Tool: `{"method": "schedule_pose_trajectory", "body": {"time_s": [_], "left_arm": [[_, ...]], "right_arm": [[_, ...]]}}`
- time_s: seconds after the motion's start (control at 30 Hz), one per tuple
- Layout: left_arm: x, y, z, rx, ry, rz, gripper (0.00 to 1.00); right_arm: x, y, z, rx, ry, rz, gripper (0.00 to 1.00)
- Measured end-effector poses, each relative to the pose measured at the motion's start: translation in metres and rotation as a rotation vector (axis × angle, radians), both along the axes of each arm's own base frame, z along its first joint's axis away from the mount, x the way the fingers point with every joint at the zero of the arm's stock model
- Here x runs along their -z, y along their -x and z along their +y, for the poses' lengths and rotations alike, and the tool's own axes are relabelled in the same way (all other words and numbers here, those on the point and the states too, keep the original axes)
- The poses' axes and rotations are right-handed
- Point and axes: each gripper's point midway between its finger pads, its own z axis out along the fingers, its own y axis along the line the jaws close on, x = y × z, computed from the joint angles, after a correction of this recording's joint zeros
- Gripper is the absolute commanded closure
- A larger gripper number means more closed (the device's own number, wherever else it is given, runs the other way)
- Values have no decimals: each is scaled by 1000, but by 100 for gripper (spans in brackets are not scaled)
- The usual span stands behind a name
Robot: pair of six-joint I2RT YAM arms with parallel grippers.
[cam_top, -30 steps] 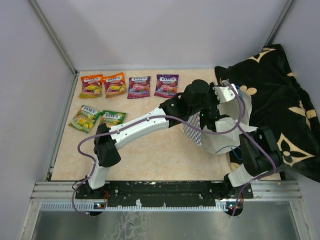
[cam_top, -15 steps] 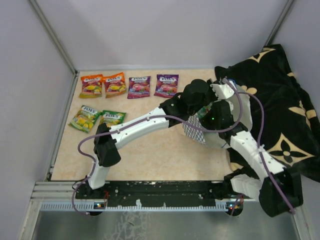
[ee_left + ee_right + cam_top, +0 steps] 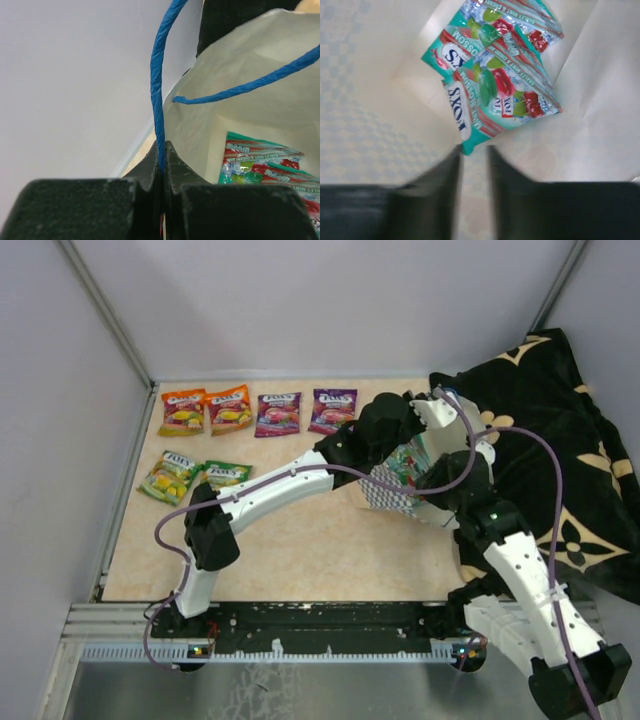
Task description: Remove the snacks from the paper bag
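Note:
My right gripper opens and moves down over the top teal snack next, since the snacks lie deeper in the bag (image 3: 392, 496), beyond my nearly shut fingers.
The paper bag (image 3: 392, 496) lies tipped on the table, its mouth lifted toward the arms. My left gripper (image 3: 425, 412) (image 3: 162, 146) is shut on the bag's blue cord handle (image 3: 158, 75) at the rim. Two teal packets (image 3: 495, 75) (image 3: 265, 167) lie at the bottom of the bag. My right gripper (image 3: 432, 472) (image 3: 475, 147) reaches into the bag, its jaws drawn almost together with only a narrow slit. The teal packets lie well beyond the tips; neither is pinched. Several more snacks (image 3: 230, 408) lie in rows on the table at the back left.
A black cloth with gold flower marks (image 3: 560, 440) covers the right side, under and behind the bag. Grey walls close the table at the back and left. The laid-out packets fill the back left corner (image 3: 170, 478).
The right arm's elbow has swung down toward the near right corner and its gripper has opened slightly inside the bag. The bag's mouth has tilted. The left gripper keeps hold of the handle.

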Motion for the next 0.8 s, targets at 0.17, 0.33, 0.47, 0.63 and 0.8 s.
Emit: {"method": "schedule_pose_trajectory", "body": {"time_s": [0.17, 0.33, 0.47, 0.63, 0.8], "left_arm": [[9, 0, 2, 1, -2, 18, 100], [9, 4, -2, 22, 17, 35, 100], [7, 13, -9, 57, 34, 56, 100], [-4, 23, -15, 90, 47, 70, 100], [0, 26, -16, 105, 31, 91, 100]], "right_arm": [[29, -23, 13, -53, 39, 79, 1], [79, -52, 27, -89, 72, 185, 1], [109, -74, 35, -109, 94, 236, 1], [132, -94, 46, -124, 106, 259, 1], [141, -108, 57, -125, 96, 237, 2]]}}
